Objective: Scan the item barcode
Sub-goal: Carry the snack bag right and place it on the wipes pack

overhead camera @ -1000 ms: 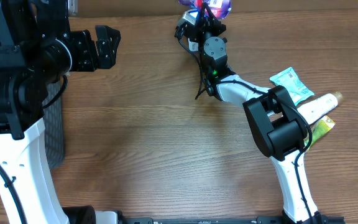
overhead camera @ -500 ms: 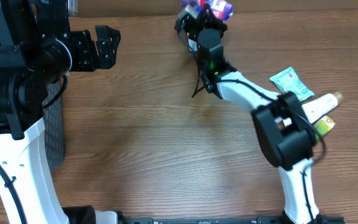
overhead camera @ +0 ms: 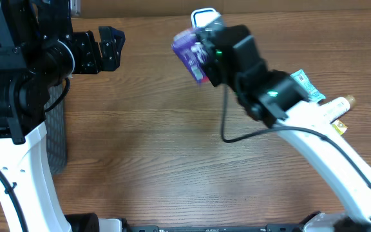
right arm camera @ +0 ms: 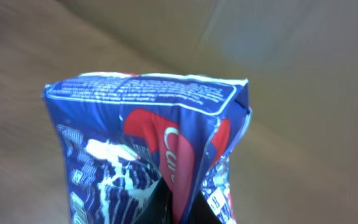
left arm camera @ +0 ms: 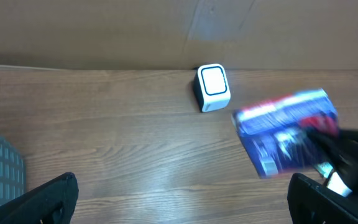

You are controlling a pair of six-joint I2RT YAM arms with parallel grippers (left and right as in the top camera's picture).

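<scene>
The bag swings over to the white tube among the packets next, lowers and leaves my right gripper there, since the tube lies below the gripper, to its right in the overhead view.
My right gripper (overhead camera: 206, 58) is shut on a blue and red snack bag (overhead camera: 189, 53), held above the table's far middle. In the right wrist view the bag (right arm camera: 148, 149) fills the lower middle of the frame, pinched between the dark fingers (right arm camera: 160, 205) at the bottom edge. The white scanner (overhead camera: 205, 17) stands at the far edge, just behind the bag. In the left wrist view the scanner (left arm camera: 213, 87) faces up and the blurred bag (left arm camera: 286, 130) hangs to its right. My left gripper (left arm camera: 182, 205) stands open over bare wood at the far left of the table, away from both.
At the right edge lie a teal packet (overhead camera: 303, 87), a white tube (overhead camera: 335, 107) and a yellow-green packet (overhead camera: 337, 129). A grey basket (overhead camera: 55, 132) stands at the left edge. A black cable (overhead camera: 224, 122) hangs from the right arm.
The right arm has swung from the far edge towards the front, carrying the bag off the scanner, which now shows. The left arm has not moved.
</scene>
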